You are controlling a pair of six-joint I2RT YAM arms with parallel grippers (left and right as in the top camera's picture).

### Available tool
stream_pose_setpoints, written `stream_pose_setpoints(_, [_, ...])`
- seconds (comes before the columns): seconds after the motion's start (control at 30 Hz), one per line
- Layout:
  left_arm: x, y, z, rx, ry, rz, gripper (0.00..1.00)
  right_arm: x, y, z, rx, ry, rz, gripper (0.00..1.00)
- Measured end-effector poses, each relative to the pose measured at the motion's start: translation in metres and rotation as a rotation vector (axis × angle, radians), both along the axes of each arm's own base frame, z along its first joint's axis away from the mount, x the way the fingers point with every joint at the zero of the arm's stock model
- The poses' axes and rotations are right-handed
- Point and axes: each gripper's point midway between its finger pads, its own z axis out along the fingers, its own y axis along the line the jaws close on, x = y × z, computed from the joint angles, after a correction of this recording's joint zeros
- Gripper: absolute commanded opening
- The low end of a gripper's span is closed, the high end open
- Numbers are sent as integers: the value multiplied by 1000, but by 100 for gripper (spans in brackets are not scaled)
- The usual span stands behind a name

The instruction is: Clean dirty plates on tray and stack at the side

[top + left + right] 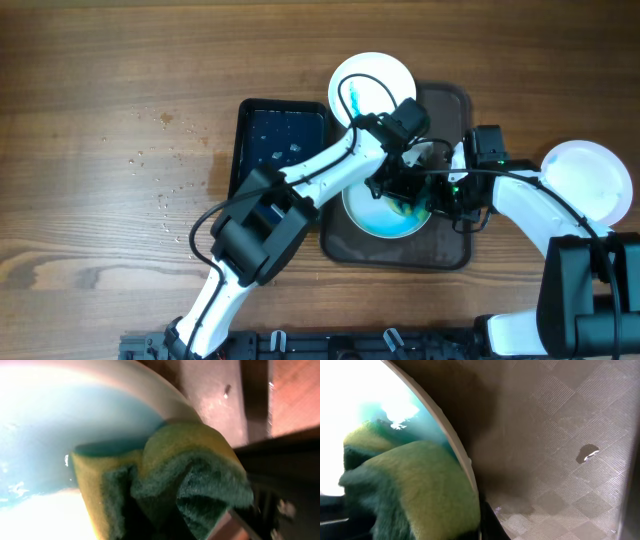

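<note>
I should next wipe across the plate with my left gripper, to its left in the overhead view. I should then let go of the sponge inside the smaller black tray, which lies that way.
A white plate smeared with blue lies on the dark brown tray. My left gripper is over it, shut on a folded yellow-green sponge that presses on the plate's wet blue surface. From the right, my right gripper is shut on this plate's rim, and the sponge shows just beyond the rim. A second plate with a blue streak sits at the tray's far left corner. A third, clean white plate rests on the table to the right.
A smaller black tray holding water stands left of the brown tray. Water drops speckle the wooden table further left. The textured tray floor lies bare beside the plate, with one small droplet on it.
</note>
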Motion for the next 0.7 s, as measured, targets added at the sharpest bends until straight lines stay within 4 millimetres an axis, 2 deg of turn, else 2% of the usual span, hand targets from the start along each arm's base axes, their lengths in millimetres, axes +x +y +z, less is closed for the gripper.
stream_pose_setpoints(0.1, [12, 6, -5, 67, -22, 115, 4, 0, 0, 0, -3, -4, 11, 4])
stream_pose_setpoints(0.23, [23, 25, -9, 154, -35, 200, 4, 0, 0, 0, -3, -6, 14, 4])
stream_pose_setpoints(0.37, [57, 90, -10, 357, -103, 336, 4, 1, 1, 0, -1, -11, 18, 4])
stream_pose_setpoints(0.47, [59, 116, -9, 427, -79, 365, 4, 4, 14, 3, 42, -27, 45, 4])
stream_pose_setpoints(0.57, [54, 118, -8, 393, -9, 361, 4, 2, 16, 3, 51, -23, 48, 4])
stream_pose_setpoints(0.63, [48, 113, -6, 315, 69, 332, 4, 1, 15, 3, 47, -14, 45, 4])
stream_pose_setpoints(0.7, [44, 99, -4, 199, 127, 276, 4, -2, 10, 1, 30, 1, 29, 4])
